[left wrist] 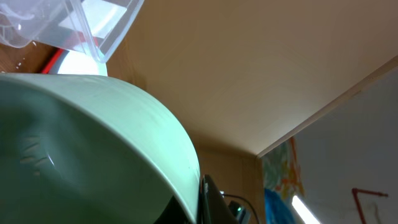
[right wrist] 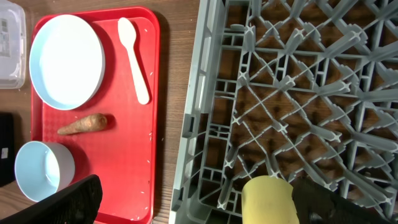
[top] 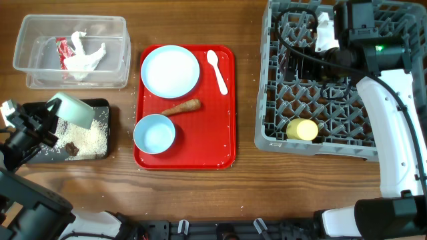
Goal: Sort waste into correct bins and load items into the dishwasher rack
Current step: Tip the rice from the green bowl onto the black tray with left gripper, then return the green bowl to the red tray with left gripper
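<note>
The left gripper will swing to the right in the overhead view to the red tray's empty part (top: pixel 211 130), turn the bowl upright, lower it and let it go.
My left gripper (top: pixel 48 119) is shut on a mint bowl (top: pixel 72 110) and holds it tilted over the black tray (top: pixel 100 105). White rice-like grains (top: pixel 90 137) and a small dark lump (top: pixel 72 150) lie in that tray. In the left wrist view the bowl (left wrist: pixel 87 149) fills the lower left, with two dark fingertips at its rim (left wrist: pixel 210 200). The clear tub (top: pixel 40 73) holds the red-and-white wrapper (top: pixel 63 49) and the tissue (top: pixel 88 60). My right gripper (right wrist: pixel 199 208) is open and empty above the grey rack (top: pixel 267 100), where the yellow cup (top: pixel 302 129) lies on its side.
The red serving tray (top: pixel 223 133) holds the pale plate (top: pixel 170 71), the white spoon (top: pixel 217 70), the carrot-like stick (top: pixel 181 107) and a light blue bowl (top: pixel 154 133). Stray grains lie on the red tray. The right arm and its cable hang over the rack.
</note>
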Tool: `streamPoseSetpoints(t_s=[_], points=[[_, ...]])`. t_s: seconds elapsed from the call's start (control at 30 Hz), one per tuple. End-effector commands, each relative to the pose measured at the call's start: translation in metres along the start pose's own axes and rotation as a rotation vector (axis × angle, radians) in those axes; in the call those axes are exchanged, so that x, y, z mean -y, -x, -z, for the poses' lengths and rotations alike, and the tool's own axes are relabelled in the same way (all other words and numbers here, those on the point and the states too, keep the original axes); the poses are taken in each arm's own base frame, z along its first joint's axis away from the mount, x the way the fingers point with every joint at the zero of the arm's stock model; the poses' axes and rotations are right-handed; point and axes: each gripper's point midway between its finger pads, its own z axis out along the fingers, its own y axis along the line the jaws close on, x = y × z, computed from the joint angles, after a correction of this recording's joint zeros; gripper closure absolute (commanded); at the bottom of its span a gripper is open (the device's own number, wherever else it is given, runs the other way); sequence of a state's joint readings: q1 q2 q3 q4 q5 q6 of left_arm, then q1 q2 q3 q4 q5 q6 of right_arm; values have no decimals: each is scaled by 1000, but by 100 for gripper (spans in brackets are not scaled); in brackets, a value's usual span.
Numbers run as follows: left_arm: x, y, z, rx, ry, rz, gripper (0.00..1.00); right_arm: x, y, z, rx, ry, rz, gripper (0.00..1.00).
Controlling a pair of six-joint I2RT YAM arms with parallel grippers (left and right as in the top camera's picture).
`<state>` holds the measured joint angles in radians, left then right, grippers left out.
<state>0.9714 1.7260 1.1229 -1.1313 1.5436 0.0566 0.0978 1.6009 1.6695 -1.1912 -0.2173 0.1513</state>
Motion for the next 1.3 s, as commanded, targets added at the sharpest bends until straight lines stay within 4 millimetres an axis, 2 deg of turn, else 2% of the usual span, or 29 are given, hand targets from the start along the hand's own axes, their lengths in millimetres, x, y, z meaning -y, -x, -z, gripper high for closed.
streamPoseSetpoints(t_s=[0.0, 0.03, 0.07, 0.1, 0.13, 0.2, 0.23, 0.43, 0.53, 0.63, 0.73, 0.8, 0.87, 0.9, 0.93, 0.97, 1.03, 1.1, 1.13, 1.17, 1.27], points=[[8, 3, 5, 16, -36, 1, 96, -4, 0, -4, -10, 15, 22, 0], [6, 7, 5, 18, -23, -55, 96, -4, 0, -4, -10, 15, 22, 0], [-7, 19, 6, 31, 62, -165, 96, -4, 0, -4, -10, 15, 22, 0], [-39, 35, 11, 72, 264, -196, 96, -4, 1, -4, -9, 15, 22, 1], [-54, 36, 13, 87, 352, -140, 96, -4, 0, -4, -10, 15, 22, 0], [-9, 17, -5, -1, 79, -222, 96, -4, 1, -4, -9, 16, 22, 1], [9, 11, -7, -24, -32, -233, 96, -4, 0, -4, -10, 15, 22, 0], [9, 6, -10, -34, -29, -107, 96, -4, 1, -4, -8, 15, 24, 0], [7, 13, -10, -27, -8, -180, 96, -5, 3, -4, 1, 17, 26, 0], [11, 12, -10, -36, -27, 53, 96, -5, 3, -4, 1, 17, 27, 0], [13, 10, -15, -52, -25, -32, 96, -5, 4, -4, 4, 17, 26, 0], [27, -11, -33, -116, -22, -166, 96, -5, 6, -4, 11, 18, 28, 0], [47, -43, -62, -205, 29, -359, 96, -6, 8, -4, 21, 25, 30, 1], [49, -55, -75, -224, 87, -432, 96, -7, 8, -4, 21, 27, 30, 0], [46, -85, -106, -245, 279, -587, 96, -6, 6, -4, 11, 25, 30, 0], [41, -97, -118, -243, 357, -649, 96, -6, 5, -4, 8, 25, 30, 1], [20, -131, -147, -276, 528, -819, 96, -6, 5, -4, 8, 25, 29, 1], [-15, -175, -179, -364, 677, -979, 96, -6, 5, -4, 10, 26, 27, 0], [-28, -189, -187, -395, 722, -1028, 96, -6, 5, -4, 10, 26, 27, 0], [-48, -212, -197, -453, 774, -1091, 96, -6, 5, -4, 9, 26, 27, 0], [-104, -262, -212, -615, 888, -1213, 96, -7, 4, -4, 5, 30, 28, 0]])
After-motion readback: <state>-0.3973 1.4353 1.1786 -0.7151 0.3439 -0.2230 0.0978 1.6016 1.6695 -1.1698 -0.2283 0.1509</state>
